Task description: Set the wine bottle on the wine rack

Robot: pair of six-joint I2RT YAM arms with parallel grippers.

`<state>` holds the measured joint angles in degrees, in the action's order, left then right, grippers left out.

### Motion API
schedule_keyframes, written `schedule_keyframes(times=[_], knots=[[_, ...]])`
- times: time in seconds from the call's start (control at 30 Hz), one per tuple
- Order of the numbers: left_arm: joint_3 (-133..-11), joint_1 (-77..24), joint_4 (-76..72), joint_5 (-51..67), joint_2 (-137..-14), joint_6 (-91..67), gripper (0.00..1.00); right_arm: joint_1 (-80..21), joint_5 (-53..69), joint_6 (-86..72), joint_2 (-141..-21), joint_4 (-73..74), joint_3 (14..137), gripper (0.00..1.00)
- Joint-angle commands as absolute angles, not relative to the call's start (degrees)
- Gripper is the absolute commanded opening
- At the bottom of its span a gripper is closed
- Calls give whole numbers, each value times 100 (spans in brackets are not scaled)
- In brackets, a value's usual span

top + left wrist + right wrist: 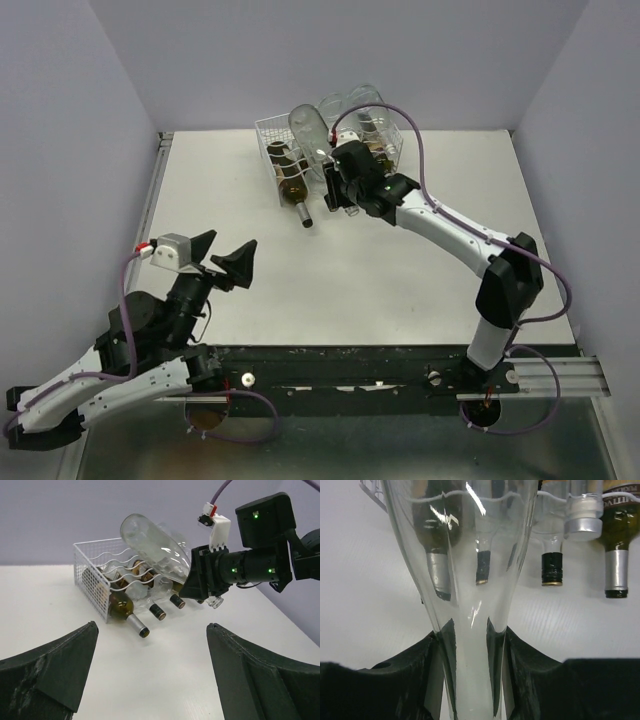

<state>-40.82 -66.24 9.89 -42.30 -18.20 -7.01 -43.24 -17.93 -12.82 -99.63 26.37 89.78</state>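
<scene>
The clear wine bottle is hanging tilted above the rack's top wavy row (306,157) (462,494), so my right gripper will next move down and slightly toward the dark green bottle, and open.
The wine rack (268,131) is a white wire basket at the back of the table, also in the left wrist view (85,565). Several bottles lie in it, necks toward me. My right gripper (345,180) is shut on the neck of a clear wine bottle (308,126), holding it tilted above the rack's top wavy row. It also shows in the left wrist view (150,537) and in the right wrist view (465,555), the black fingers (422,665) clamped on its neck. My left gripper (223,256) is open and empty at the near left.
A dark green bottle (297,195) sticks out of the rack's front, its silver-capped neck over the table. Another clear bottle (360,103) lies on the rack's right side. Grey walls enclose the table.
</scene>
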Motion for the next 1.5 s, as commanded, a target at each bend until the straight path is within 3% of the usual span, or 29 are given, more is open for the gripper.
schedule_keyframes(times=[0.0, 0.17, 0.77, 0.93, 1.03, 1.07, 1.13, 1.23, 1.47], knots=[[-4114, -6645, 1767, -5106, -1214, -1318, 99, -4254, -1450, -1432, -10325, 1300, 9895, 1], [-3903, -6645, 1644, -5080, -826, -1345, 99, -4114, -1432, -1634, -10924, 1310, 10256, 1], [-3938, -6653, 1802, -5159, -1169, -1371, 99, -3850, -1485, -1424, -12523, 1854, 11776, 1], [-3902, -6645, 1758, -5142, -1186, -1371, 99, -3841, -1512, -1415, -12770, 2065, 12067, 8], [-3894, -6645, 1749, -5115, -1213, -1362, 99, -3823, -1503, -1441, -12849, 2127, 12111, 21], [-3902, -6653, 1758, -5098, -1222, -1362, 99, -3815, -1486, -1450, -12850, 2162, 12111, 31], [-3902, -6653, 1784, -5106, -1248, -1388, 99, -3823, -1547, -1529, -12754, 2223, 11963, 62], [-3806, -6645, 1697, -5159, -1222, -1450, 99, -3815, -1538, -1573, -12341, 1970, 11471, 83], [-3621, -6645, 1371, -5098, -1248, -1415, 99, -3815, -1442, -1450, -11471, 1766, 10995, 98]])
